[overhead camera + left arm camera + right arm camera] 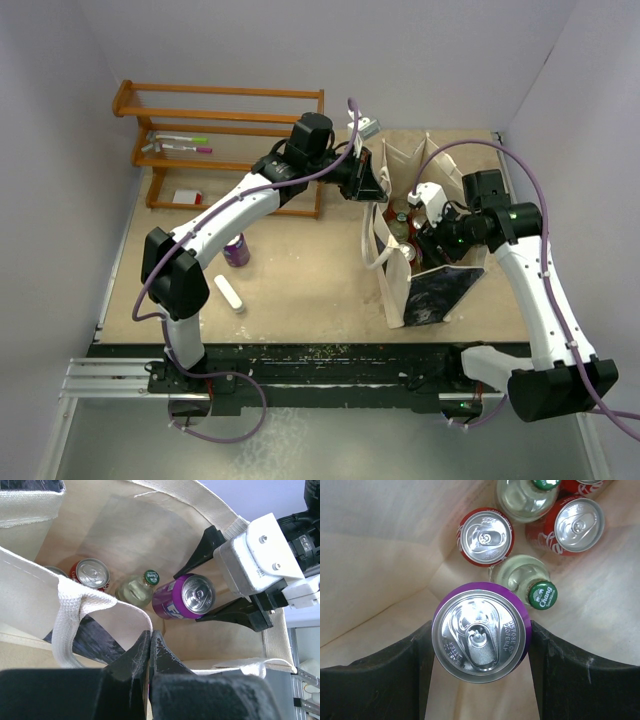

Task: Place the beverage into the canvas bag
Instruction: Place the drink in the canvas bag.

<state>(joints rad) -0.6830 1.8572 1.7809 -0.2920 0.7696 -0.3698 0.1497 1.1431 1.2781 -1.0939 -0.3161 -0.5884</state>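
The purple can is still hanging above, so my right gripper should next go down deeper into the bag, onto the bag's bare bottom point(464, 575) beside the nearer glass bottle, to let the can go.
The cream canvas bag point(398, 288) stands open on the right of the table, its dark print facing the near edge. My right gripper point(428, 228) reaches down into it, shut on a purple can point(480, 636) held upright between both fingers point(410, 665). The left wrist view shows that same purple can point(172, 605) hanging above the bag's floor. My left gripper point(150, 635) is shut on the bag's rim point(125, 611) at the far left side of the mouth, next to a loop handle point(67, 625).
In the bag lie red cans point(485, 536) and two glass bottles, both with green caps point(542, 594). A second purple can point(237, 250) and a white oblong piece point(229, 293) sit on the table by the left arm. A wooden rack point(220, 130) stands at the back left.
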